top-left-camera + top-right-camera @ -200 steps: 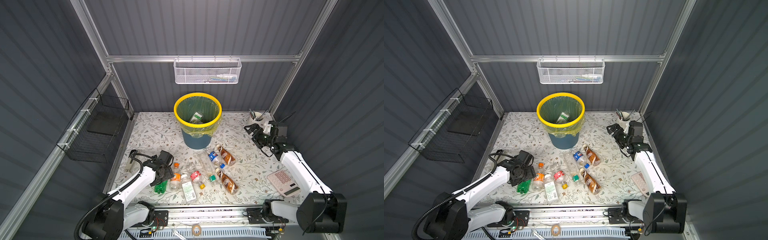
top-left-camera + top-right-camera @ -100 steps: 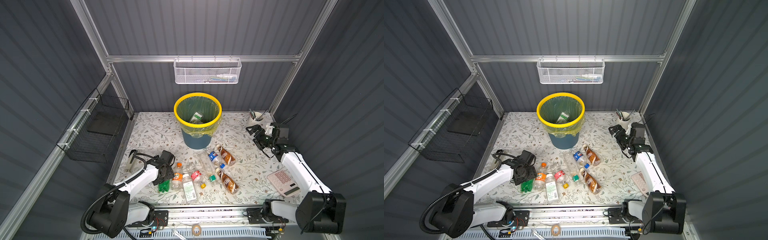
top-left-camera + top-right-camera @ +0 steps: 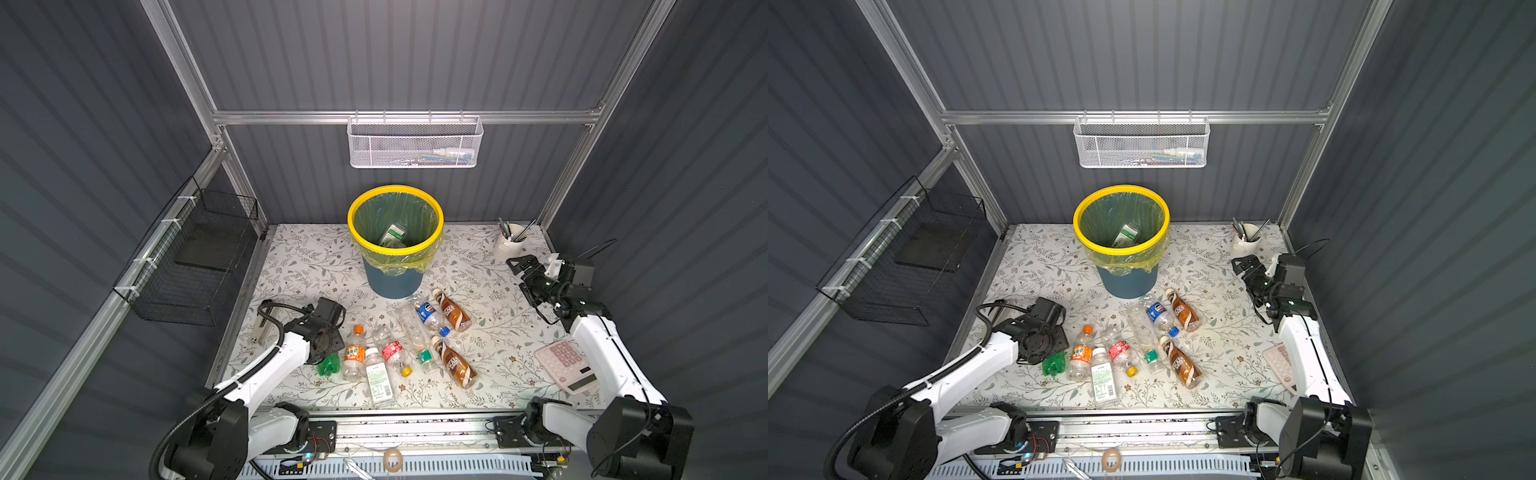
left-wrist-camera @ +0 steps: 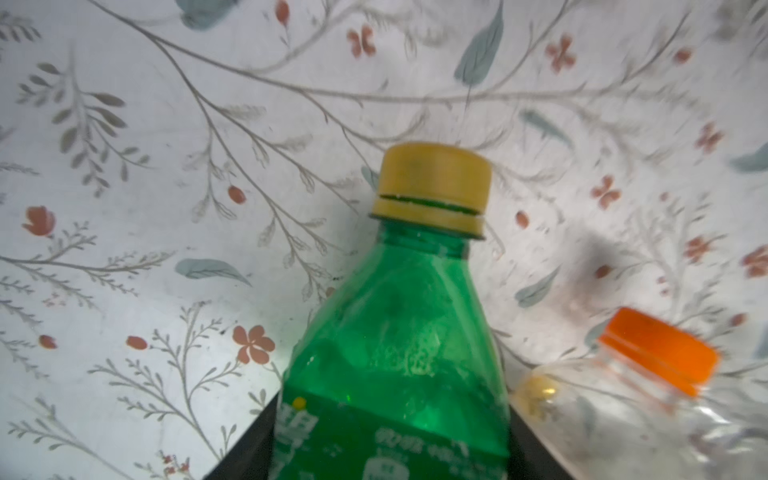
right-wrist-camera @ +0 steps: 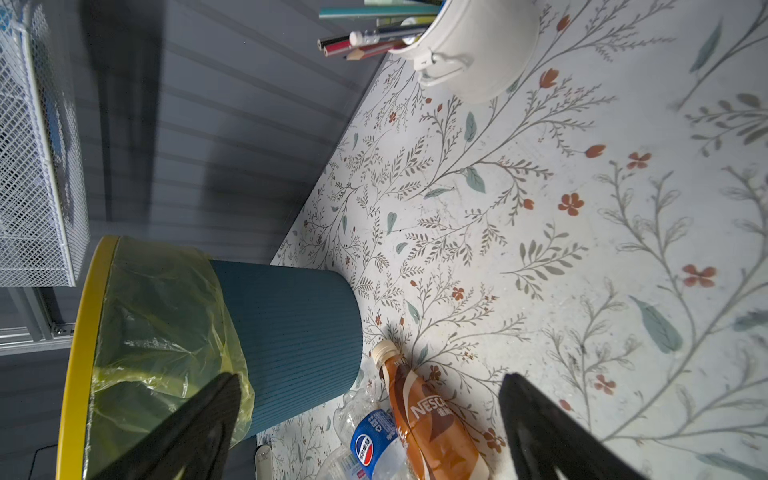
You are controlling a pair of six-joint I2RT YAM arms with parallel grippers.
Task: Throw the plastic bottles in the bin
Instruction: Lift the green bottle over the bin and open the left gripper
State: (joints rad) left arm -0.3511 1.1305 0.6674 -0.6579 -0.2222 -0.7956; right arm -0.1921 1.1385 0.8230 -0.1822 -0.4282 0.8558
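Note:
The left gripper swings the green bottle up and outward next and releases it from the left of the bin, tossing it toward the opening, since the bin's yellow rim stands well above the tabletop.
A green bottle with a yellow cap lies at the left end of the row, also visible in both top views. My left gripper is down over it, a black finger against each side of its body. Beside it lie several plastic bottles: orange-labelled, white-labelled, red-labelled, blue-labelled and two brown coffee ones. The bin stands behind them with one bottle inside. My right gripper hangs open and empty at the right.
A white pen cup stands at the back right, just behind the right gripper. A pink calculator lies at the front right beside the right arm. A white mesh basket hangs on the rear rail and a black wire basket on the left wall.
The left jaws have narrowed onto the green bottle while the left arm barely shifted. The right gripper drew slightly forward, uncovering the pen cup, and stayed open.

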